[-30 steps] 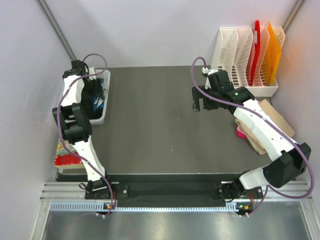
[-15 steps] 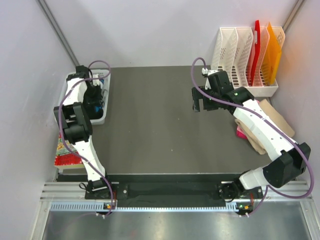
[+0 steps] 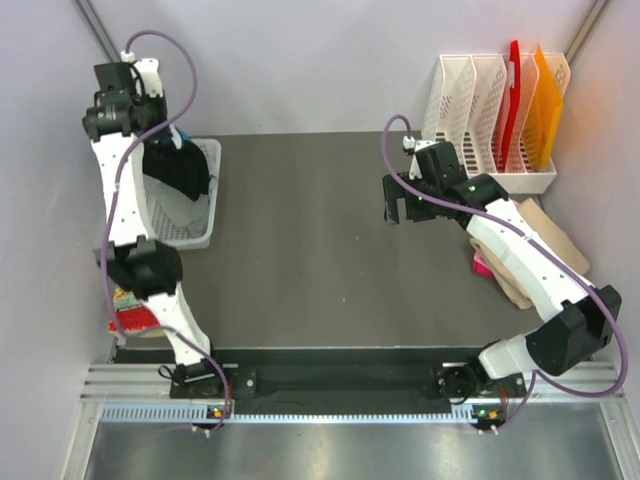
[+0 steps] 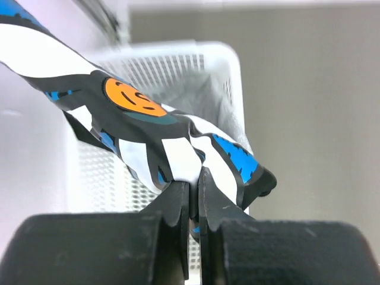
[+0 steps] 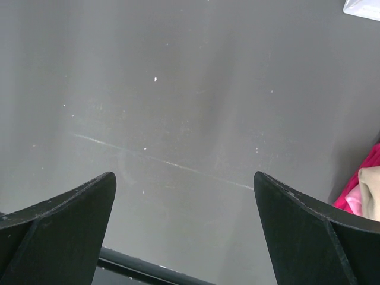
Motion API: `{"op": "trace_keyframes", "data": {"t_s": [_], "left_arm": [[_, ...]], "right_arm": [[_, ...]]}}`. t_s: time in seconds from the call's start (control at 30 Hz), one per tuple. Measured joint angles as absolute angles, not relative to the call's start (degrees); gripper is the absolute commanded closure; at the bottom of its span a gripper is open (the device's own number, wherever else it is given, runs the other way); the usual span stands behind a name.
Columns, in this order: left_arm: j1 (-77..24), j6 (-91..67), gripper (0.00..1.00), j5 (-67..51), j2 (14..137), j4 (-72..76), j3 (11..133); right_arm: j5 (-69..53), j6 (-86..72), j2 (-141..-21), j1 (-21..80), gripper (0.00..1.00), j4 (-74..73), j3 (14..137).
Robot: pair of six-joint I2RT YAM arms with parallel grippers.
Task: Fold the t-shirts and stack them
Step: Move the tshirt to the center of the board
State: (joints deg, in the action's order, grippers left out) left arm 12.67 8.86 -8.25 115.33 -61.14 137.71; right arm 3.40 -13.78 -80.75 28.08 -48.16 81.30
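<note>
The left gripper carries the black t-shirt across to its right in the top view next. It then lowers the t-shirt onto the table's bare middle below and releases the t-shirt's fold.
My left gripper (image 3: 160, 142) is raised above the white mesh basket (image 3: 203, 232) at the far left. It is shut on a fold of the black t-shirt (image 3: 182, 170), which hangs from it into the basket. In the left wrist view the fingertips (image 4: 178, 193) pinch the shirt's white-blue daisy print (image 4: 178, 151) with its orange centre. My right gripper (image 3: 404, 211) hovers open over the bare table, nothing between its fingers (image 5: 77, 202). Tan (image 3: 545, 232) and pink (image 3: 483, 265) t-shirts lie at the right edge, partly under the right arm.
White file racks (image 3: 480, 110) holding red and orange folders stand at the back right. A red patterned packet (image 3: 135, 312) lies on the table at its left edge, in front of the basket. The dark table (image 3: 320, 260) spreads between the two arms.
My left gripper closed on the black t-shirt inside the basket, then rose high, pulling the shirt up out of it. The right arm has stayed put.
</note>
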Motion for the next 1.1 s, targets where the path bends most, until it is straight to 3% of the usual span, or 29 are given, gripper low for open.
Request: {"op": "trace_keyframes", "data": {"t_s": [0.17,0.33,0.57,0.83,1.1], "left_arm": [[12.2,12.6,1.0,-10.3,96.1,-50.8,121.0],[8.5,14.7,1.0,-14.6,88.6,-47.9,120.0],[-4.3,17.6,1.0,-17.4,92.2,-51.0,128.6],[-23.0,21.5,1.0,-16.8,97.9,-58.7,126.7],[-33.8,22.7,1.0,-15.3,103.5,-61.2,126.6]], "right_arm": [[2.9,-13.8,-80.7,28.1,0.0,-48.0,81.1],[2.9,-13.8,-80.4,28.1,0.0,-47.5,80.3],[3.7,-14.6,-78.4,28.1,0.0,-47.2,79.1],[11.1,-16.8,-72.3,28.3,0.0,-47.2,77.9],[16.1,-18.2,-66.6,28.3,0.0,-47.1,77.4]]}}
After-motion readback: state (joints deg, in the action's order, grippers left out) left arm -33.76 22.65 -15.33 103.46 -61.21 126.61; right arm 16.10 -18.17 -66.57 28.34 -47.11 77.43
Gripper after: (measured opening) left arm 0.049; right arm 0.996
